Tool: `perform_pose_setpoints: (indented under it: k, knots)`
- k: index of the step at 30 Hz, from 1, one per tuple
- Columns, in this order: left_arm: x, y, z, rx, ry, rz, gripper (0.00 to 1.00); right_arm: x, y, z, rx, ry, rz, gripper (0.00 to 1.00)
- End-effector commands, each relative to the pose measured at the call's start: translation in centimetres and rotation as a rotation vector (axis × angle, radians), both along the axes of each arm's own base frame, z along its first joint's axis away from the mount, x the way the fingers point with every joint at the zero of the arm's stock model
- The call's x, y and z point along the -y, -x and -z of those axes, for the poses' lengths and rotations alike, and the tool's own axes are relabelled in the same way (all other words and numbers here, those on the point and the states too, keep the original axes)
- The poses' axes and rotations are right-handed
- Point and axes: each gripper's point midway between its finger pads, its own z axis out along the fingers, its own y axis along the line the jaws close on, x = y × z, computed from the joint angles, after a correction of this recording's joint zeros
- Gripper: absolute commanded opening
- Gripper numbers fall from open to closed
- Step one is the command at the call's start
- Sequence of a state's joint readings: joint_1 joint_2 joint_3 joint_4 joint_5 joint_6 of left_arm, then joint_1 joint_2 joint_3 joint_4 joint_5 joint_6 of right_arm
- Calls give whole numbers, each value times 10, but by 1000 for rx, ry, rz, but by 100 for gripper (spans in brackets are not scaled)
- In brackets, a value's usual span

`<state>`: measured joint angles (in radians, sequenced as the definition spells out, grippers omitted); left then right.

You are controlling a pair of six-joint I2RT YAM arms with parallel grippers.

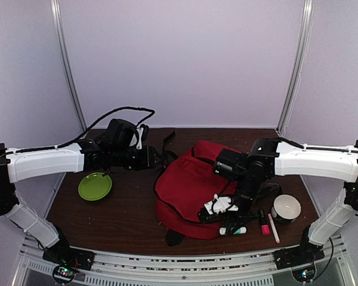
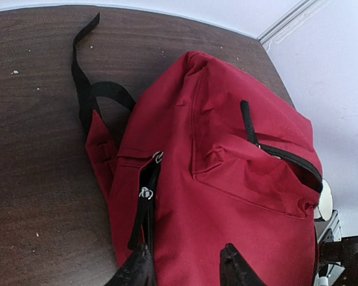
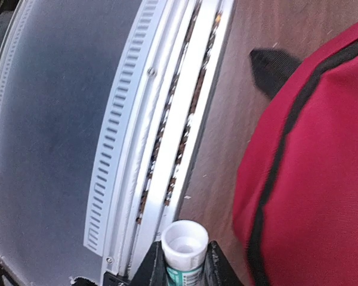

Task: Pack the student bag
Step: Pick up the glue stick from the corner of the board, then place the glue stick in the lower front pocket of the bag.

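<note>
My right gripper should next lift the tube outward over the bag (image 1: 185,190), then lower it into the far zipper opening, whose edges gape apart.
The student bag (image 1: 185,190), a large red backpack with black zippers, lies in the middle of the table. My left gripper (image 1: 159,158) is open at its far left edge. In the left wrist view the gripper (image 2: 185,265) has its two black fingers spread over the red fabric (image 2: 227,179), just right of a black zipper with silver pulls (image 2: 145,192). My right gripper (image 1: 227,226) is at the bag's near right corner. It is shut on a white-capped tube with a teal label (image 3: 184,241), which also shows in the top view (image 1: 234,230).
A green plate (image 1: 95,186) lies left of the bag. A white round bowl (image 1: 285,208), a pink marker (image 1: 264,223) and a pink-and-white pen (image 1: 273,228) lie at the right. The table's slotted metal front rail (image 3: 167,149) runs right under the right gripper (image 3: 184,255).
</note>
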<state>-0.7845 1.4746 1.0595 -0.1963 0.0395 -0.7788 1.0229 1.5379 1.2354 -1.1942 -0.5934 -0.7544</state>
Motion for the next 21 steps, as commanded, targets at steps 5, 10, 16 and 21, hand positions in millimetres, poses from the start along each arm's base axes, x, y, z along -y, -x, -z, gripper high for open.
perform_pose_setpoints:
  k: [5, 10, 16, 21]
  knots:
    - [-10, -3, -15, 54, 26, -29, 42, -49, -105, -94, 427, -243, 190, 9]
    - [-12, -1, -13, 49, 36, -32, 42, -67, -167, -110, 630, -317, 329, 9]
    - [-14, 2, -10, 44, 49, -38, 42, -76, -209, -98, 699, -312, 377, 9]
    - [-16, 4, -7, 40, 49, -44, 42, -76, -225, -78, 681, -286, 363, 8]
